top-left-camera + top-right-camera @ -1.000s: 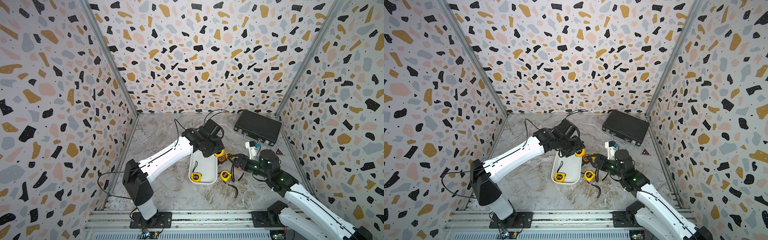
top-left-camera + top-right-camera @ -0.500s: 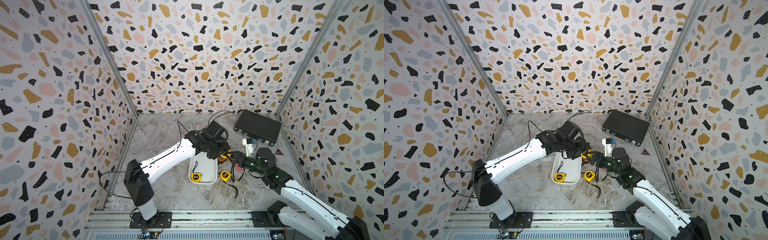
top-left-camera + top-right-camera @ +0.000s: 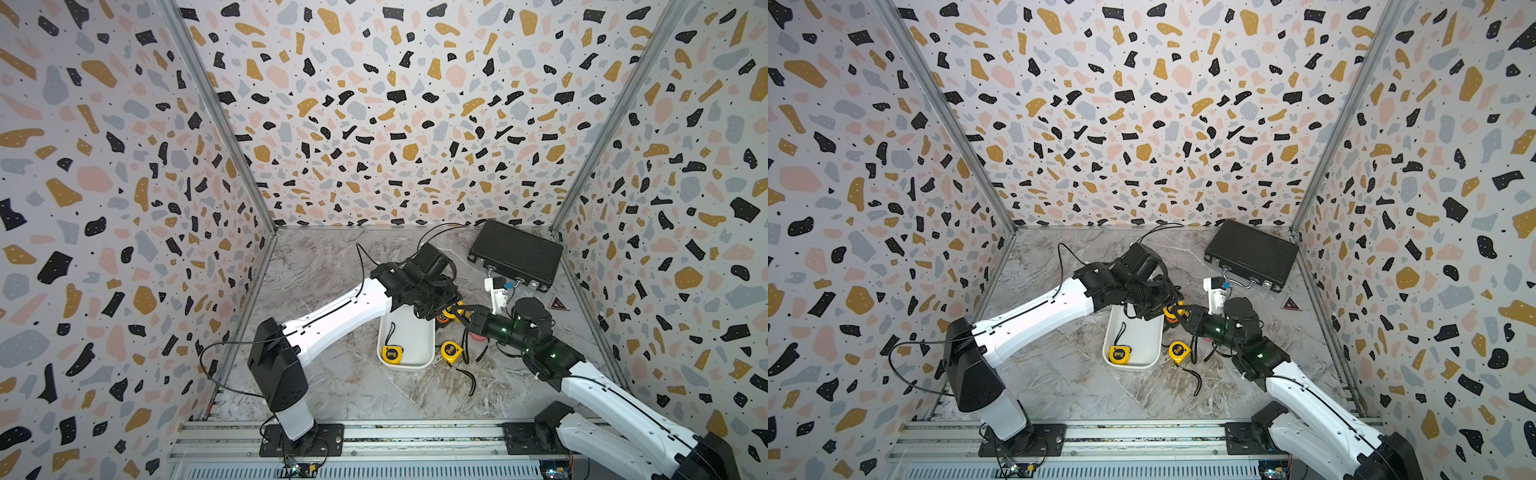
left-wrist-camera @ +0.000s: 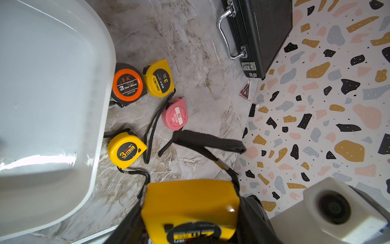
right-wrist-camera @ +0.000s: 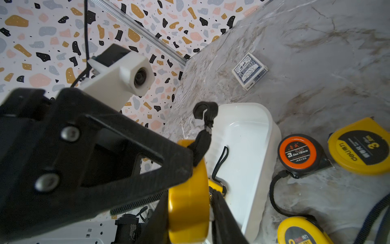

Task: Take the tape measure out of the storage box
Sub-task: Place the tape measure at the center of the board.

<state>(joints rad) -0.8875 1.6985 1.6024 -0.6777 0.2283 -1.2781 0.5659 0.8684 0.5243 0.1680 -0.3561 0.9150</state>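
I will pull my right gripper back and down past the pink tape measure to release on bare marble, because that patch is below and back from the gripper.
A yellow tape measure (image 4: 190,202) hangs in the air beside the far end of the white storage box (image 3: 411,332), and both grippers meet on it. My left gripper (image 4: 190,213) has a jaw against each side of it. My right gripper (image 5: 188,211) is shut on its flat faces, shown edge-on in the right wrist view as the tape measure (image 5: 187,200). Its black strap (image 4: 209,140) sticks out. In both top views the held tape measure (image 3: 1173,309) is mostly hidden by the grippers. Another yellow tape measure (image 3: 392,354) lies inside the storage box (image 3: 1138,332).
On the marble right of the box lie an orange-and-black tape measure (image 4: 126,84), two yellow ones (image 4: 159,79) (image 4: 125,150) and a pink one (image 4: 175,114). A black briefcase (image 3: 515,253) sits at the back right. A blue card box (image 5: 250,70) lies beyond the storage box.
The left arm carried the yellow tape measure rightward from the box's far end. The right arm reached in leftward and its open jaws closed on that tape measure.
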